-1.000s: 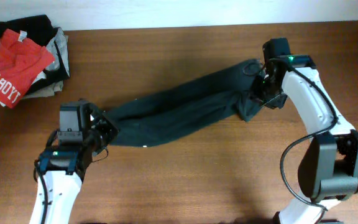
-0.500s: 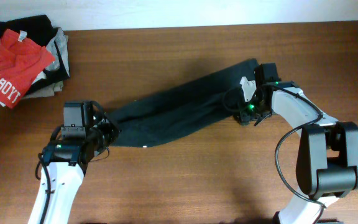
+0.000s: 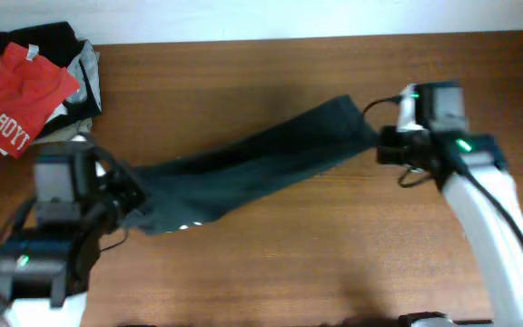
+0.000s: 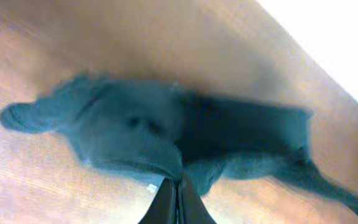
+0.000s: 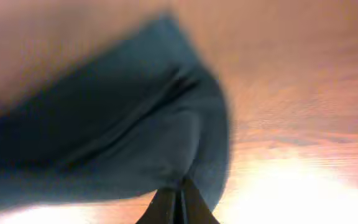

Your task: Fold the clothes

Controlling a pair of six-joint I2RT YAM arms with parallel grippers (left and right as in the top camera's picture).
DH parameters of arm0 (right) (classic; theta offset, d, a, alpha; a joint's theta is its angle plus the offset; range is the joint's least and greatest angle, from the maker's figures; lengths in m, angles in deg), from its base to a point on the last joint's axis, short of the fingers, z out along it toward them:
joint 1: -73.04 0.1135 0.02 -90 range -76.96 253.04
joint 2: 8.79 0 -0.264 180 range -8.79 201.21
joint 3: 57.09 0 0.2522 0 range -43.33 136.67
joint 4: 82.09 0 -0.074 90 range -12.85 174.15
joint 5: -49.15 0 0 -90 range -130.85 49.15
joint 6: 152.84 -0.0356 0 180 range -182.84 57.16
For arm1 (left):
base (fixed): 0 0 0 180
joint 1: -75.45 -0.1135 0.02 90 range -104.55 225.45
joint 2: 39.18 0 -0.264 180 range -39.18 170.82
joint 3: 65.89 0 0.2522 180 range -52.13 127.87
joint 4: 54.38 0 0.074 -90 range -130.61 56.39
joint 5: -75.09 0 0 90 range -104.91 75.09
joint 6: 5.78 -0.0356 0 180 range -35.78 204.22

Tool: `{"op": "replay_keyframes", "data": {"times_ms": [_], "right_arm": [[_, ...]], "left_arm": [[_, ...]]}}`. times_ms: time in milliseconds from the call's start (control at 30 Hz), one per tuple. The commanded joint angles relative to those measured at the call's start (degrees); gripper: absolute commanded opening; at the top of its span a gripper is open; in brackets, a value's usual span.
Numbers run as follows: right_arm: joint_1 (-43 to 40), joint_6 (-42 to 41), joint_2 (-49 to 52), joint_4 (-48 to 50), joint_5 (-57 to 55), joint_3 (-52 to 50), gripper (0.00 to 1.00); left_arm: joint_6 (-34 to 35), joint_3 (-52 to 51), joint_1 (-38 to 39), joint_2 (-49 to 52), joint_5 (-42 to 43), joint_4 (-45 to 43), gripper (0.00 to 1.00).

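Note:
I will lift my left gripper away from my right gripper next and let go of the pinched end of the shirt, because the cloth is hanging bunched up in a narrow piece.
The dark blackish-green T-shirt (image 3: 252, 163) hangs stretched in a long band above the wooden table, from lower left to upper right. My left gripper (image 3: 133, 193) is shut on its left end; the pinched cloth shows in the left wrist view (image 4: 179, 179). My right gripper (image 3: 381, 145) is shut on its right end, seen in the right wrist view (image 5: 180, 183). The shirt (image 4: 166, 130) sags between both grips and the views are blurred by motion. A few small white marks show at its lower edge.
A pile of folded garments, with a red shirt with white lettering (image 3: 21, 91) on top of black and grey ones (image 3: 84, 68), lies at the table's back left corner. Bare wooden tabletop (image 3: 289, 263) lies in front.
Both arms have risen and spread apart, lifting the shirt off the table. The right gripper closed on the shirt's right end and rose, the cloth still sagging between the grippers.

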Motion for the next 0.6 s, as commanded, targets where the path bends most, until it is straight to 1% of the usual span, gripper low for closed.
{"op": "replay_keyframes", "data": {"times_ms": [0, 67, 100, 133, 167, 200, 233, 300, 367, 400, 433, 467, 500, 533, 567], "right_arm": [[0.2, -2.8, -12.4, -7.1, -7.6, 8.3, 0.04], [0.2, -2.8, -15.4, -13.1, -7.6, 15.1, 0.04], [0.2, -2.8, -16.0, -17.8, -7.7, 21.5, 0.04], [0.2, -2.8, -16.0, -20.6, -7.7, 25.9, 0.04], [0.2, -2.8, -16.0, -23.1, -7.7, 31.1, 0.04], [0.2, -2.8, -16.0, -23.9, -7.7, 33.9, 0.04], [0.2, -2.8, -16.0, -24.3, -7.7, 37.2, 0.04], [0.2, -2.8, -15.1, -23.9, -7.7, 37.9, 0.04], [0.2, -2.8, -9.8, -24.0, -7.6, 37.9, 0.04], [0.2, -2.8, -6.7, -24.1, -7.6, 37.9, 0.04], [0.2, -2.8, -4.3, -24.3, -7.6, 37.9, 0.04], [0.2, -2.8, 1.1, -24.3, -7.6, 37.9, 0.04], [0.2, -2.8, 4.0, -24.3, -7.6, 37.9, 0.04], [0.2, -2.8, 6.4, -24.2, -7.6, 37.9, 0.04], [0.2, -2.8, 7.5, -23.9, -7.7, 37.9, 0.04]], "left_arm": [[-5.6, 16.3, 0.1, -1.4, -7.6, 8.3, 0.01], [-5.7, 24.7, 0.1, -1.4, -11.6, 13.3, 0.01], [-5.9, 29.4, 0.1, -1.4, -13.4, 16.1, 0.01], [-6.9, 34.4, 0.1, -1.4, -14.6, 19.1, 0.01], [-8.3, 38.4, 0.1, -1.4, -14.6, 21.1, 0.04], [-8.3, 39.6, 0.1, -1.4, -14.6, 22.0, 0.04], [-8.5, 40.9, 0.1, -1.4, -14.9, 22.1, 0.01], [-8.5, 40.8, 0.1, 0.2, -15.0, 20.7, 0.01], [-8.5, 40.8, 0.1, 6.3, -14.7, 20.9, 0.01], [-8.5, 40.8, 0.1, 10.8, -13.2, 22.3, 0.01], [-8.6, 40.8, 0.1, 15.0, -10.0, 24.2, 0.1], [-14.6, 40.8, 0.2, 23.3, 0.8, 27.4, 0.46], [-20.5, 40.8, 1.4, 29.9, 10.0, 29.7, 0.55], [-23.2, 40.8, 5.0, 36.5, 13.7, 31.5, 0.56], [-23.2, 40.8, 7.7, 39.1, 13.7, 31.4, 0.57]]}}
